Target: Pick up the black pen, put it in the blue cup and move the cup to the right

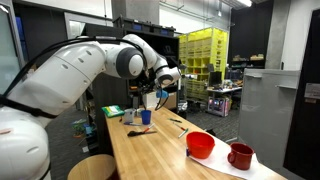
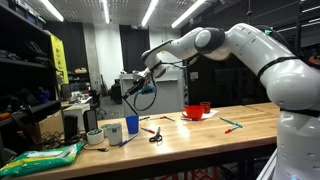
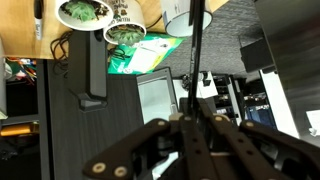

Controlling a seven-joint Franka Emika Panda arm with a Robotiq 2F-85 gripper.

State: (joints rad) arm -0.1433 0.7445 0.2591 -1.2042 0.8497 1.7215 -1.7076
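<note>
My gripper moves down next and lowers the black pen into the opening of the blue cup (image 1: 147, 111) to release it, because the pen still hangs above the cup's rim.
My gripper (image 2: 137, 84) is shut on the black pen (image 3: 194, 60) and holds it in the air above the left end of the wooden table (image 2: 240, 128). In the wrist view the pen runs as a thin black stick from my jaws (image 3: 190, 122) up to the frame's top edge. The blue cup (image 2: 131, 126) stands upright on the table below and slightly beside the pen's tip. It also shows in an exterior view (image 1: 146, 117). I cannot make out the blue cup in the wrist view.
A white cup (image 2: 113, 132) stands beside the blue cup. Scissors (image 2: 155, 135) and small items lie mid-table. A red bowl (image 1: 200, 145) and a dark red mug (image 1: 240, 155) sit farther along. A potted plant (image 2: 95, 137) and a green bag (image 2: 40, 158) are at the table's end.
</note>
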